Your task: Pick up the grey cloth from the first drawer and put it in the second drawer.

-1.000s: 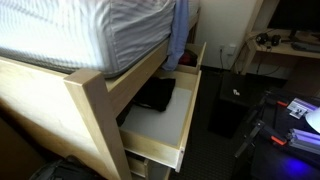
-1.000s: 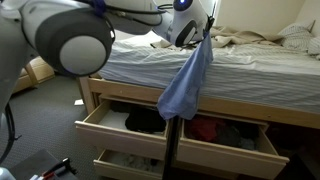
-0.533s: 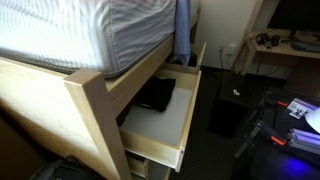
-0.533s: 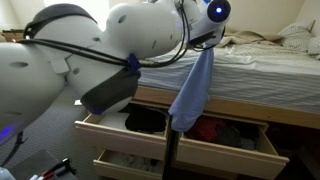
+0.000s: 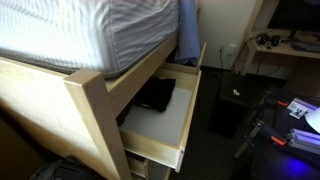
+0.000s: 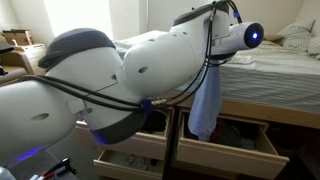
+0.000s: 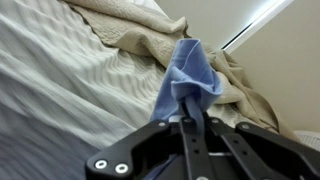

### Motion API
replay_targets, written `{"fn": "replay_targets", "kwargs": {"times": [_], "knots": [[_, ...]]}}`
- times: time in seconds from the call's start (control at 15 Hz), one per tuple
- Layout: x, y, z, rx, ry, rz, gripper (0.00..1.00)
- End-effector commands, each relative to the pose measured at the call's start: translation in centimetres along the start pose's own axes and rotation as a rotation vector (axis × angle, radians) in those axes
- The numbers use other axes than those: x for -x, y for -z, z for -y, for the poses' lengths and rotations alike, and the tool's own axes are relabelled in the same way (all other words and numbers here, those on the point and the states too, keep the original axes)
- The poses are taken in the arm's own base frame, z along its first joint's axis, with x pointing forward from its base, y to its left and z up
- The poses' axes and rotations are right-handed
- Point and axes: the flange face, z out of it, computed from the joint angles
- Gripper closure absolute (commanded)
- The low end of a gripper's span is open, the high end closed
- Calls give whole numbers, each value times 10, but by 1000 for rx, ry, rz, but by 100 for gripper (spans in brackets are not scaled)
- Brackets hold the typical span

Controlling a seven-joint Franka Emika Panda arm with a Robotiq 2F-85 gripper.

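Note:
The gripper moves down beside the mattress toward the open drawer below next and releases the grey-blue cloth, since the cloth's lower end already hangs over the drawer.
The grey-blue cloth (image 6: 205,100) hangs down in front of the bed, pinched at its top by my gripper (image 6: 221,57). Its lower end hangs over the open drawers (image 6: 228,143) under the bed frame. In the wrist view my gripper (image 7: 190,98) is shut on a bunched fold of the cloth (image 7: 190,68), with the bed sheets behind it. In an exterior view the cloth (image 5: 187,30) hangs by the mattress edge above an open wooden drawer (image 5: 170,125). My arm hides most of the left drawer.
A black item (image 5: 155,95) lies in the open drawer. A lower drawer (image 6: 135,160) also stands open. The wooden bed post (image 5: 95,115) is close to the camera. A desk with cables (image 5: 285,45) and dark floor items (image 5: 230,110) stand beside the bed.
The cloth has moved to the right along the bed, still hanging from my gripper. My arm has swung closer to the camera and now fills much of that view.

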Motion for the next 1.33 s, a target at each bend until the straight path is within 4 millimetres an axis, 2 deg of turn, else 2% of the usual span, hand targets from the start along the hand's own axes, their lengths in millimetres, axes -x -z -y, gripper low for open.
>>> {"fn": "replay_targets", "kwargs": {"times": [0.0,0.2,0.4,0.93,1.27], "knots": [[-29,-12,-24,94,-71,-25,98],[-60,-12,-40,130,-131,-74,98],[-81,-10,-49,142,-168,-143,98],[-106,8,-48,204,-130,-545,98],[-122,13,-49,208,-140,-815,98]]}}
